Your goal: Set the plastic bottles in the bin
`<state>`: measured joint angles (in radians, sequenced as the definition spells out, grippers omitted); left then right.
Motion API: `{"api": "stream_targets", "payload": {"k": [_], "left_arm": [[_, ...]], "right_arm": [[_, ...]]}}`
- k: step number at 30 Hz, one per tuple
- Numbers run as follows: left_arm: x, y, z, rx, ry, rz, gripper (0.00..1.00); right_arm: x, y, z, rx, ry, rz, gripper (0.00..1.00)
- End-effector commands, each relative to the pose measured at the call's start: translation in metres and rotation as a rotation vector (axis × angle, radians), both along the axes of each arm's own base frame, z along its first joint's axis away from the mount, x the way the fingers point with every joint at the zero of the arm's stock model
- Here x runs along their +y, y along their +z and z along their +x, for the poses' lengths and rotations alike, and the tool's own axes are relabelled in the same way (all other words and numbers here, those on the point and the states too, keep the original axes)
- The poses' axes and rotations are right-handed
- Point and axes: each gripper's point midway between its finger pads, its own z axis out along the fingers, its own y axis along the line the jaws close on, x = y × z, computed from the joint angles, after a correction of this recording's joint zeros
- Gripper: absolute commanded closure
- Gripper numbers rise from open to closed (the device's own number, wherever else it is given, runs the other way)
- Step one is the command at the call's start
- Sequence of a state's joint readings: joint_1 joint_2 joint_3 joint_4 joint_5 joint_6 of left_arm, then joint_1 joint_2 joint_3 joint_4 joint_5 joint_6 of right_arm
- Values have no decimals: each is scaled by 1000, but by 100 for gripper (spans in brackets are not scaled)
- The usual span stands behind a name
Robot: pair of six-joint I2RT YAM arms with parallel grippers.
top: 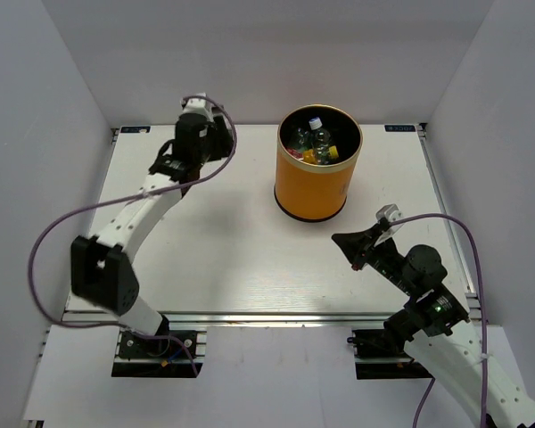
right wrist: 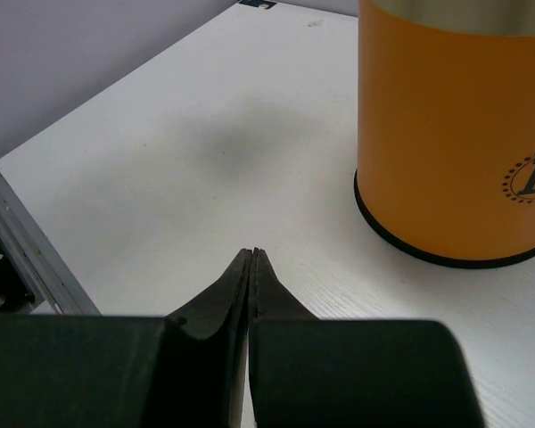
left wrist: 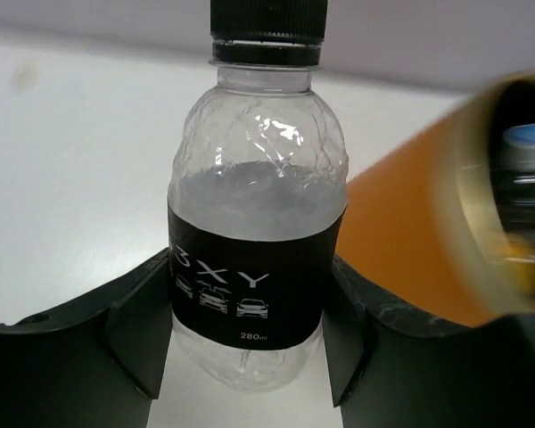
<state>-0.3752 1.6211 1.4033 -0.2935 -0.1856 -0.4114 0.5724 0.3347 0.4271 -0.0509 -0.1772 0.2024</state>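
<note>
My left gripper lifts and turns toward the orange bin (top: 318,169) next, then brings the bottle over the bin's opening, then releases it.
My left gripper (left wrist: 250,332) is shut on a clear plastic bottle (left wrist: 259,178) with a black label and black cap, and both fingers press on the label. In the top view the left gripper (top: 209,130) is left of centre near the back of the table, left of the bin, and its wrist hides the bottle. The tall orange bin (top: 318,169) stands at the back centre with several bottles (top: 316,138) inside. It also shows in the left wrist view (left wrist: 410,232) and in the right wrist view (right wrist: 455,134). My right gripper (top: 350,242) (right wrist: 253,255) is shut and empty, well above the table, near and right of the bin.
White walls enclose the table on the left, back and right. The table (top: 223,241) has metal rails along its edges. A purple cable (top: 45,241) loops out from the left arm.
</note>
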Motion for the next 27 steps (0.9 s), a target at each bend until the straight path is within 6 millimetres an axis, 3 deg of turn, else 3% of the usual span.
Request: {"api": "stream_targets", "payload": {"k": [1, 2, 3, 6, 7, 9, 10, 11, 13, 17, 20, 21, 23, 24, 25, 26, 27], "left_arm": [[-44, 115, -18, -396, -318, -72, 100], [-52, 116, -23, -394, -372, -86, 100], [-77, 141, -40, -451, -523, -134, 100], [-113, 168, -59, -519, -732, -222, 100], [-121, 170, -62, -528, -760, -245, 100], [-132, 193, -67, -589, -815, -264, 100], [-143, 183, -62, -566, -840, -269, 100], [-149, 189, -65, -571, -886, -275, 100], [-175, 170, -63, -527, -949, -290, 100], [-205, 165, -70, -516, -1022, -315, 100], [-223, 162, -63, -523, -1009, -299, 99], [-230, 143, -56, -466, -996, -285, 87], [-235, 142, -44, -459, -958, -258, 67], [-240, 129, -43, -413, -952, -238, 45], [-237, 125, -31, -400, -891, -220, 1], [-240, 123, -32, -400, -885, -205, 0], [-240, 127, -30, -416, -871, -204, 0]], "right_arm": [[-1, 8, 4, -33, -21, 18, 100], [-3, 8, 6, -29, -30, 17, 100], [-3, 7, 7, -29, -39, 15, 100], [-5, 7, 9, -33, -55, 16, 100], [-5, 5, 10, -26, -58, 13, 100], [-7, 4, 11, -23, -72, 15, 100], [-8, 2, 12, -17, -78, 12, 100], [-8, 1, 12, -17, -79, 8, 100], [-8, 1, 13, -16, -82, 9, 100], [-8, 1, 13, -15, -82, 12, 100], [-8, -1, 12, -14, -81, 10, 100], [-8, 0, 13, -15, -81, 8, 100], [-8, 1, 12, -16, -79, 13, 100], [-8, 1, 12, -15, -81, 14, 95], [-8, 1, 12, -16, -82, 13, 85], [-8, 0, 12, -13, -82, 13, 55], [-9, 1, 12, -16, -82, 15, 41]]}}
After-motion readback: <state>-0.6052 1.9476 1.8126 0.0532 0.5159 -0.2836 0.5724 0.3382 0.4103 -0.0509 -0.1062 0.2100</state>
